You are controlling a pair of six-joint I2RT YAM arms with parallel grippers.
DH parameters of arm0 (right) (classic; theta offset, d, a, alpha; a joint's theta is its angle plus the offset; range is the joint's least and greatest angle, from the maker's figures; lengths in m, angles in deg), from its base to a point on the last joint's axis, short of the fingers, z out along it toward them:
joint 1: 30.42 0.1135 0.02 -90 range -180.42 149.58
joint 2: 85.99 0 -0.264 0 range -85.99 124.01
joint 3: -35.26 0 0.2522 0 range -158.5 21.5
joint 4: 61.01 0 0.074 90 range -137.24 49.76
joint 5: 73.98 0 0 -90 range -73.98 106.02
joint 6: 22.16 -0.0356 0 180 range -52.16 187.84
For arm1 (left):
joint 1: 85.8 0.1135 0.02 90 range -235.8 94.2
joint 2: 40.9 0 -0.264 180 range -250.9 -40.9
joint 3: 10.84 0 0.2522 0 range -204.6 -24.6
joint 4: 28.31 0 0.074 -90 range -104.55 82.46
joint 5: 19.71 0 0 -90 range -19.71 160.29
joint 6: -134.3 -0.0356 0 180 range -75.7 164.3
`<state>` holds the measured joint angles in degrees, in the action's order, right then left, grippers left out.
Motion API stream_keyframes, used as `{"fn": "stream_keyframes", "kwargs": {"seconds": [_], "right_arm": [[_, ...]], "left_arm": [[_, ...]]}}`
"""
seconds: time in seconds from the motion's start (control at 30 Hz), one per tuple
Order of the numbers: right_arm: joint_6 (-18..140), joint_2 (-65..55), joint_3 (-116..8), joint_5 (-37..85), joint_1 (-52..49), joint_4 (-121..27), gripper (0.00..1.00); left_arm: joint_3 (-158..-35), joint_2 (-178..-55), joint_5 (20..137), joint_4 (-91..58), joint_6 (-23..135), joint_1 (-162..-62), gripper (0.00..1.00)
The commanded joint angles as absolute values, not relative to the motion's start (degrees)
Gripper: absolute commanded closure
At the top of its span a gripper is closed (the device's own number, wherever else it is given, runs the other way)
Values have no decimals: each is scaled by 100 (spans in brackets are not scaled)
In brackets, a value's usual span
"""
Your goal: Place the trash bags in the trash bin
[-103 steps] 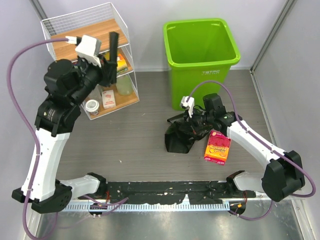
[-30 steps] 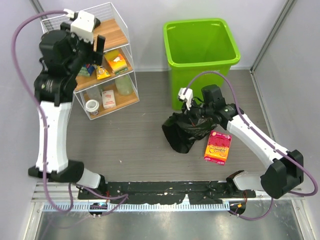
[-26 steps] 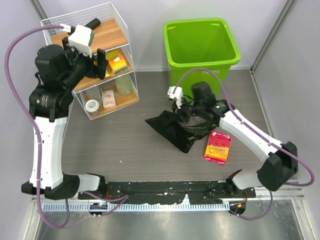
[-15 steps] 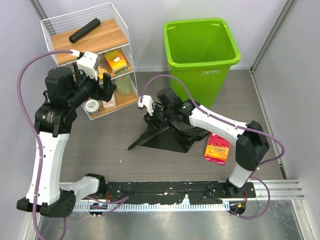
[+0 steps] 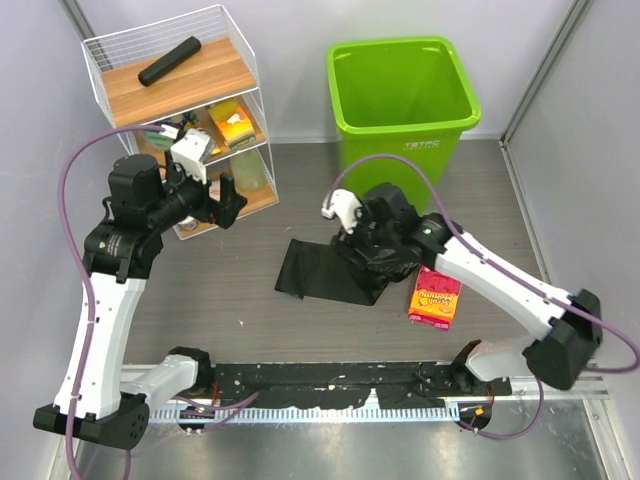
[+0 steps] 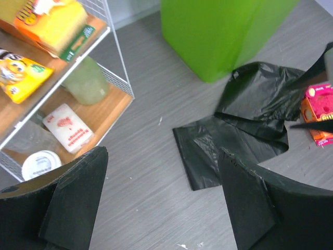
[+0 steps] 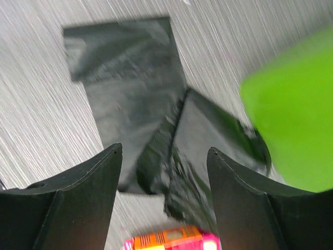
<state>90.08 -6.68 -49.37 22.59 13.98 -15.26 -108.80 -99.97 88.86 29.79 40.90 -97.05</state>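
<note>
Next, my right gripper shifts toward the orange-pink box and comes down onto the bag's bunched end (image 5: pixel 384 271) (image 7: pixel 181 175), since folds gather there while the bag's other end lies flat.
The black trash bag (image 5: pixel 325 272) lies on the grey table, one end flat to the left, the other bunched up in front of the lime-green trash bin (image 5: pixel 400 100). My right gripper (image 5: pixel 368 245) hovers open over the bunched end. In the right wrist view the bag (image 7: pixel 130 94) shows blurred below the spread fingers of that gripper (image 7: pixel 164 151), with nothing between them. My left gripper (image 5: pixel 232 203) hangs open in front of the shelf. In its wrist view, the left gripper (image 6: pixel 162 153) looks across bare table at the bag (image 6: pixel 244 120) and the bin (image 6: pixel 218 31).
A white wire shelf (image 5: pixel 250 90) stands at the back left, with a rolled black cylinder (image 5: pixel 168 60) on top and snacks and jars below. An orange-pink box (image 5: pixel 435 297) lies right of the bag. A black rail (image 5: pixel 330 385) runs along the near edge.
My right gripper has opened and let go of the bag, which now lies spread on the table, and has drawn back to the right. The left arm has come down lower in front of the shelf.
</note>
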Motion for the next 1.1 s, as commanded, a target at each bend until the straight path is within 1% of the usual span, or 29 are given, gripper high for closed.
{"fn": "stream_keyframes", "kwargs": {"seconds": [0.0,0.1,0.13,0.23,0.43,0.53,1.07], "right_arm": [[9568,-1382,-4259,1786,714,-876,30],[10271,-1742,-4003,1866,185,-516,30],[10725,-1787,-3889,1857,-51,-436,30],[11484,-1901,-3712,1769,-387,-286,29],[12363,-1525,-3703,1839,-862,-154,28],[12566,-1331,-3677,1883,-897,-180,28],[12874,-768,-3159,1944,-906,-1375,29]], "left_arm": [[-10608,-9882,9340,2738,4052,-9714,10],[-10441,-9838,9498,2747,4008,-9714,9],[-10406,-9847,9542,2755,3990,-9723,8],[-10344,-9838,9622,2817,3938,-9714,6],[-10273,-9873,9587,2852,3867,-9706,4],[-10308,-9900,9543,2931,3806,-9714,3],[-10291,-9935,9481,2975,3718,-9714,2]]}}
